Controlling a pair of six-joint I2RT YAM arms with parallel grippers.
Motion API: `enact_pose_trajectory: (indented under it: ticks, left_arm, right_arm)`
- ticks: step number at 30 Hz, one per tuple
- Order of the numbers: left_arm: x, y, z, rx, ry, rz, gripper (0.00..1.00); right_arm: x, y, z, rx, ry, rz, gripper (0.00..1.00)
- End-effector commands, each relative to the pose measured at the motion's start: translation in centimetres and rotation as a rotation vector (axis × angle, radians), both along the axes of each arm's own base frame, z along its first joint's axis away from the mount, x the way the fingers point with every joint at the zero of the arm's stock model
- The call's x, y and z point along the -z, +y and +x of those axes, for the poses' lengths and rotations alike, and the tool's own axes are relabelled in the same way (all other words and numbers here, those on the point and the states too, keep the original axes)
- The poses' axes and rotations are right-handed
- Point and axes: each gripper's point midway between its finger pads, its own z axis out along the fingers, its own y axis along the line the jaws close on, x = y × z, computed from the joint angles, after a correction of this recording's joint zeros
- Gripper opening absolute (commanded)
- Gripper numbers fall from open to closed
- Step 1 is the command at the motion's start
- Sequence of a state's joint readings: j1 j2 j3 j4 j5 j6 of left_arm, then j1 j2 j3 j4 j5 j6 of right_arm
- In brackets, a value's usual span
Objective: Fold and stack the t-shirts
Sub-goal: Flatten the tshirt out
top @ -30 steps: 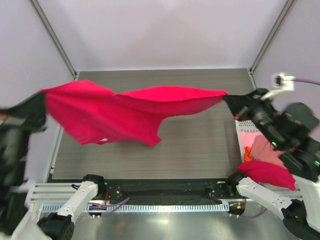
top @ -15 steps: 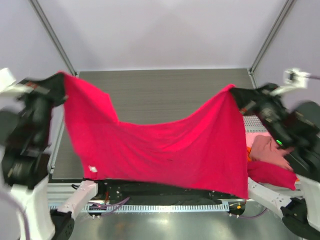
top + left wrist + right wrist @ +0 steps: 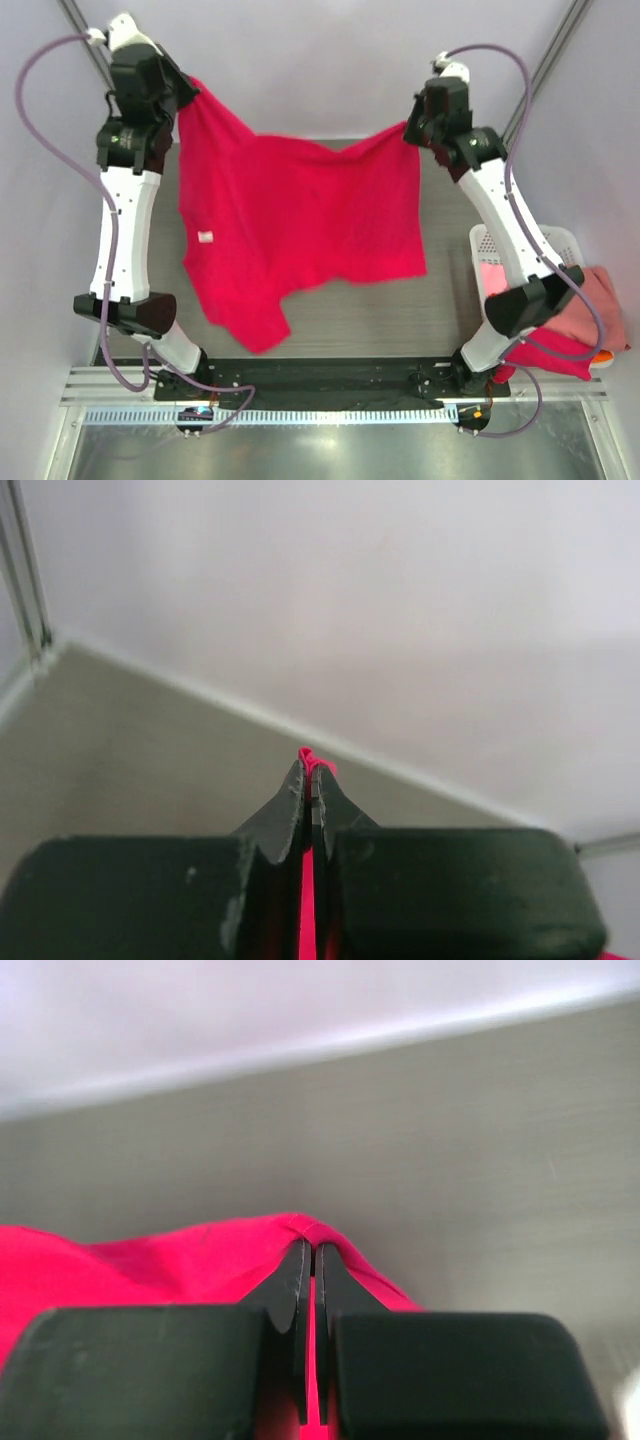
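The shirt still hangs raised. My right gripper needs to go down and back next and let go of the held corner low over the grey tabletop [image 3: 442, 248] beside the basket.
A crimson-red t-shirt [image 3: 300, 225] hangs spread between both raised arms over the grey table [image 3: 450, 300]. My left gripper [image 3: 185, 90] is shut on its upper left corner, and a red fold [image 3: 312, 760] pokes out between the fingertips. High at the back right, my right gripper [image 3: 412, 128] is shut on the other top corner [image 3: 300, 1235]. The shirt sags in the middle, and its lower hem trails down toward the table's near side. More t-shirts, salmon-pink [image 3: 590, 305] and red [image 3: 550, 350], lie heaped at the right.
A white perforated basket [image 3: 490, 250] stands at the table's right edge beside the heap. Metal frame posts [image 3: 545, 70] rise at the back corners before a pale wall. Both arm bases sit on the rail [image 3: 300, 380] at the near edge.
Both arms have swung down and back toward the far wall, carrying the red shirt from higher over the near edge to hanging lower and spread over the table.
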State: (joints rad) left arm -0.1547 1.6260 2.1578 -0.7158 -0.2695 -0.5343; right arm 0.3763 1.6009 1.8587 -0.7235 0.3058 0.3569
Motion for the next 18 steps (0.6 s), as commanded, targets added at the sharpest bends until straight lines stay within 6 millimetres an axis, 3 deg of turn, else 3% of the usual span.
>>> enact_pose_trajectory:
  ticks: [1, 2, 3, 6, 7, 8, 9, 10, 11, 12, 13, 14, 16, 17, 18]
  left_arm:
    - [-12.8, 3.0, -4.2, -0.107, -0.329, 0.051, 0.0]
    - [-13.9, 3.3, -4.6, -0.118, -0.359, 0.057, 0.0]
    - [-14.2, 3.6, -4.6, -0.135, -0.373, 0.069, 0.0]
    - [-15.5, 3.5, -5.2, -0.129, -0.449, 0.053, 0.0]
    - [-13.7, 3.1, -3.6, -0.119, -0.437, 0.052, 0.0]
    - [-13.7, 2.8, -4.0, -0.1, -0.451, 0.048, 0.0]
    - [-11.1, 2.3, -2.6, -0.084, -0.404, 0.058, 0.0]
    - [-10.8, 2.0, -2.3, -0.068, -0.416, 0.065, 0.0]
    - [-10.1, 1.6, -2.0, -0.048, -0.406, 0.075, 0.0]
    - [-8.6, 0.7, -1.9, -0.011, -0.376, 0.087, 0.0]
    - [-7.9, 0.3, -1.9, 0.007, -0.361, 0.103, 0.0]
    - [-7.2, 0.0, -2.1, 0.021, -0.344, 0.13, 0.0]
    - [-4.6, -1.2, -3.3, 0.053, -0.299, 0.158, 0.0]
    - [-3.6, -1.3, -3.9, 0.052, -0.28, 0.161, 0.0]
    - [0.2, -1.9, -3.9, 0.073, -0.206, 0.169, 0.0]
  right_arm:
    - [-10.2, -1.7, 2.7, -0.046, -0.241, 0.203, 0.01]
    - [-12.5, -1.9, 2.8, -0.068, -0.282, 0.233, 0.01]
    - [-11.7, -1.0, 3.8, -0.118, -0.252, 0.276, 0.01]
    - [-11.4, -1.7, 5.0, -0.14, -0.241, 0.313, 0.01]
    - [-10.5, -1.2, 5.4, -0.172, -0.216, 0.327, 0.01]
    - [-9.0, -1.2, 5.9, -0.175, -0.186, 0.334, 0.01]
    - [-8.0, -1.4, 6.2, -0.174, -0.168, 0.341, 0.01]
    - [-7.6, -1.3, 6.0, -0.196, -0.161, 0.353, 0.01]
    - [-5.1, -1.3, 6.4, -0.193, -0.124, 0.367, 0.01]
    - [-4.2, -1.6, 6.5, -0.186, -0.114, 0.376, 0.01]
    - [-4.0, -1.7, 5.8, -0.193, -0.115, 0.388, 0.01]
    - [-1.4, -1.8, 5.9, -0.183, -0.075, 0.393, 0.01]
    - [0.5, -2.4, 5.3, -0.168, -0.042, 0.397, 0.01]
    - [2.5, -2.6, 4.2, -0.155, -0.009, 0.402, 0.01]
    - [3.6, -2.8, 3.7, -0.146, 0.009, 0.404, 0.01]
